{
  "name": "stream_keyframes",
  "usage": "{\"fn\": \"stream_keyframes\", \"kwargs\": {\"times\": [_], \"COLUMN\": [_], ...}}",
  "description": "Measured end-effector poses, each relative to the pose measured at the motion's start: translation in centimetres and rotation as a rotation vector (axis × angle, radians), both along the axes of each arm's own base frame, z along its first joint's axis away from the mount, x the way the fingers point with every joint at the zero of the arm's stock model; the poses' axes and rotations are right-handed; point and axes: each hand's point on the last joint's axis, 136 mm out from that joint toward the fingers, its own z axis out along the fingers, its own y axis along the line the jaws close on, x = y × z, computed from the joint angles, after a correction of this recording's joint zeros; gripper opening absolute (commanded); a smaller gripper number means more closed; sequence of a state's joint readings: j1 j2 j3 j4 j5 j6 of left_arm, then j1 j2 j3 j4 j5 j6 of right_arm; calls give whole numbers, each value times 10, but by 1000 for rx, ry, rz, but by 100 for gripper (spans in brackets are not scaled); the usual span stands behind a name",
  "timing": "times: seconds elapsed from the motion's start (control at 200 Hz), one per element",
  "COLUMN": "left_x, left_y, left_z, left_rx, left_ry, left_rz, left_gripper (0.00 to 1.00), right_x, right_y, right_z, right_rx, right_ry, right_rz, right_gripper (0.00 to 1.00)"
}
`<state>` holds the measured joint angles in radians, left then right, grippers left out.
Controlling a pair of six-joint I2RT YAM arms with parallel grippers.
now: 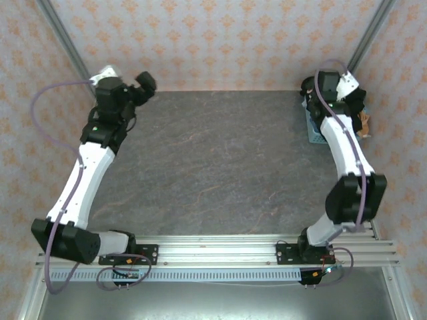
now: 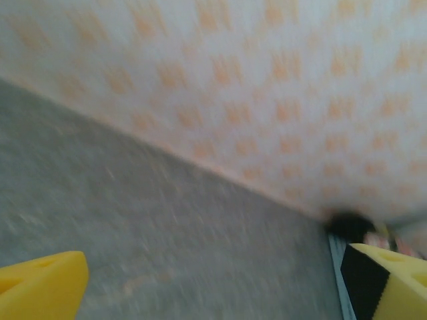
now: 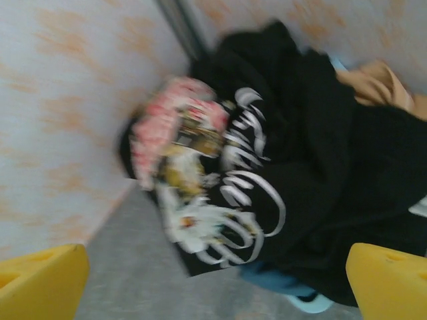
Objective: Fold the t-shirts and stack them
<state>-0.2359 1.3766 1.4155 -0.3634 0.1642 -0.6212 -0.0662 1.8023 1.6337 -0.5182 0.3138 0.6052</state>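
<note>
The black t-shirt is lying over the orange-tan one, so my right gripper needs to go down next onto the bunched black cloth [image 3: 308, 175] beside the white lettering and close there.
The black t-shirt [image 3: 313, 167] lies crumpled in a heap, its pink-rose print and white lettering facing up. It hangs over the rim of a light-blue basket [image 3: 300, 297]. An orange-tan t-shirt [image 3: 380, 83] peeks out behind it. My right gripper [image 3: 213, 293] hovers open just in front of the heap, with nothing between its yellow fingers [image 3: 390, 283]. From above, that gripper [image 1: 310, 90] is at the far right corner over the basket [image 1: 312, 130]. My left gripper [image 2: 213, 293] is open and empty, up at the far left corner [image 1: 143, 83].
The grey stone-patterned tabletop [image 1: 213, 160] stretches between the arms. Patterned walls close in the back and sides, with metal posts [image 1: 63, 40] in the corners. The aluminium rail [image 1: 213, 250] carrying the arm bases runs along the near edge.
</note>
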Motion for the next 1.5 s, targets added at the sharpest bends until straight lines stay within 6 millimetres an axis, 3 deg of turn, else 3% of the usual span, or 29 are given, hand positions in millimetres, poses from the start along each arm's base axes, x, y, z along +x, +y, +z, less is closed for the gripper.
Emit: {"fn": "stream_keyframes", "kwargs": {"times": [0.14, 0.235, 0.35, 0.425, 0.47, 0.631, 0.701, 0.796, 1.046, 1.131, 1.196, 1.271, 1.341, 1.446, 1.496], "left_x": [-21, -32, -41, -45, -47, -49, -50, -49, -51, -52, -53, -54, -56, -58, -59], "left_y": [-42, -44, -41, -40, -39, -34, -32, -28, -15, -8, -1, 6, 13, 25, 30], "left_z": [-10, -7, -5, -6, -7, -13, -15, -18, -27, -32, -37, -41, -44, -46, -48], "left_rx": [-32, -50, -49, -45, -40, -18, -5, 13, 59, 85, 109, 132, 151, 173, 182], "left_ry": [58, 59, 68, 79, 85, 108, 115, 119, 152, 168, 188, 208, 223, 242, 254], "left_rz": [-133, -151, -150, -150, -148, -133, -126, -109, -51, -16, 13, 43, 69, 109, 122], "left_gripper": [97, 95, 92, 90, 88, 83, 81, 79, 78, 79, 79, 80, 80, 81, 81], "right_x": [12, 23, 36, 39, 40, 41, 36, 28, -6, -22, -32, -41, -47, -52, -53], "right_y": [-23, -31, -33, -30, -28, -25, -19, 0, 72, 105, 139, 184, 238, 328, 369], "right_z": [-35, -49, -61, -66, -66, -46, -21, 32, 200, 239, 253, 250, 228, 163, 126], "right_rx": [48, 72, 103, 119, 127, 124, 101, 57, -53, -68, -60, -36, 4, 67, 99], "right_ry": [60, 78, 78, 78, 74, 20, -20, -112, -414, -485, -512, -499, -457, -326, -251], "right_rz": [-50, -58, -59, -48, -40, -37, -29, 10, 182, 252, 317, 408, 512, 680, 756], "right_gripper": [100, 86, 55, 18, 1, 0, 0, 0, 0, 0, 0, 0, 0, 0, 15]}}
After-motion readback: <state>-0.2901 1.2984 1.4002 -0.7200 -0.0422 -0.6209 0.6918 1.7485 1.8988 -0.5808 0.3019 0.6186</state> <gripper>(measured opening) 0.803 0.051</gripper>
